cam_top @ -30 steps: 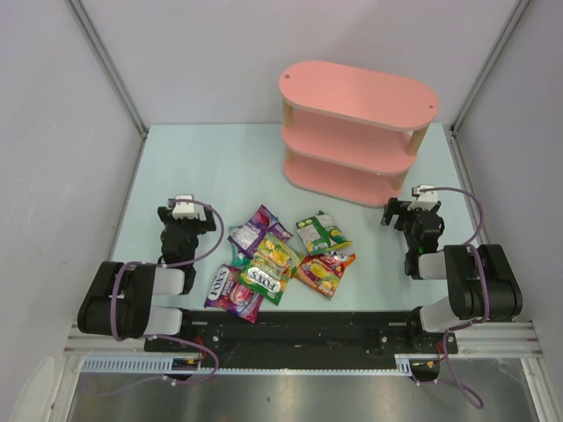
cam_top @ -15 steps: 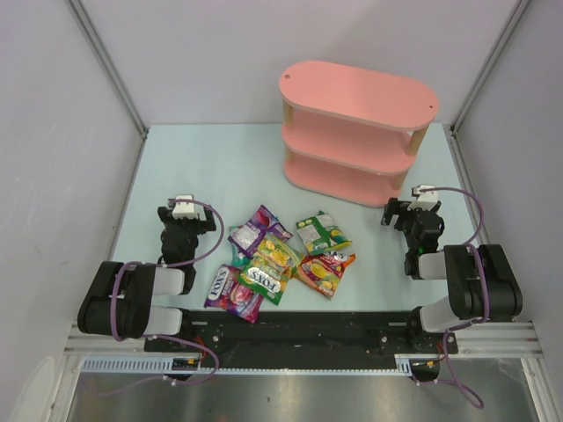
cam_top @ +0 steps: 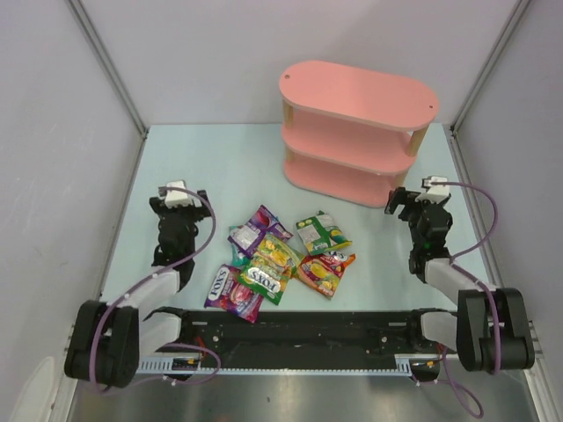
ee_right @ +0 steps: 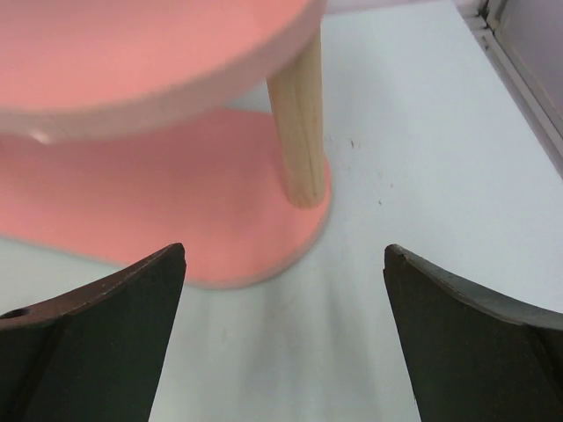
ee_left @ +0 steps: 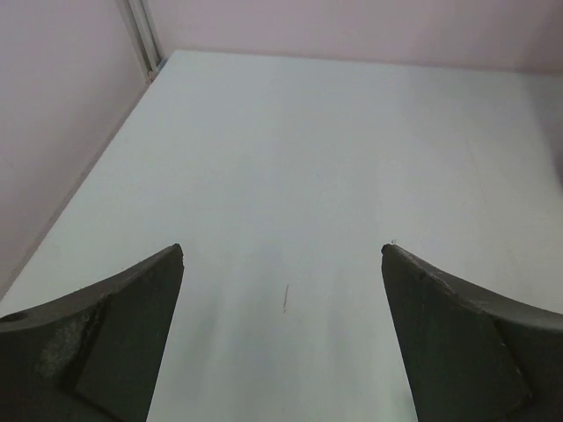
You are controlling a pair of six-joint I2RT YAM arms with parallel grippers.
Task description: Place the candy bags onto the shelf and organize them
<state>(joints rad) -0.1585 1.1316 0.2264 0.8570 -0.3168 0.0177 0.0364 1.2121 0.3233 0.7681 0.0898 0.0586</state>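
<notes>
The green-yellow bag nearest the shelf (cam_top: 356, 132) lies uncovered, so my right gripper turns toward the pile next and comes down onto the bag's near yellow end (cam_top: 339, 243).
Several candy bags lie in a loose pile near the table's front: a purple one (cam_top: 258, 227), a green-yellow one (cam_top: 321, 233), an orange-red one (cam_top: 325, 269), a green-yellow "FOX'S" one (cam_top: 268, 276) and a purple-magenta one (cam_top: 232, 290). The pink three-tier shelf (cam_top: 356, 132) stands at the back right with nothing on it. My left gripper (cam_top: 174, 199) is open and empty, left of the pile, over bare table (ee_left: 282, 249). My right gripper (cam_top: 421, 199) is open and empty (ee_right: 285, 247), just in front of the shelf's right end. The shelf's bottom board (ee_right: 132, 193) and a wooden post (ee_right: 299, 132) show in the right wrist view.
Grey walls with metal corner rails enclose the table on the left (cam_top: 106, 70) and right (cam_top: 493, 61). A black rail (cam_top: 290, 330) runs along the near edge between the arm bases.
Both arms have lifted. Neither gripper has moved sideways, forward or back. The bags have not moved.
</notes>
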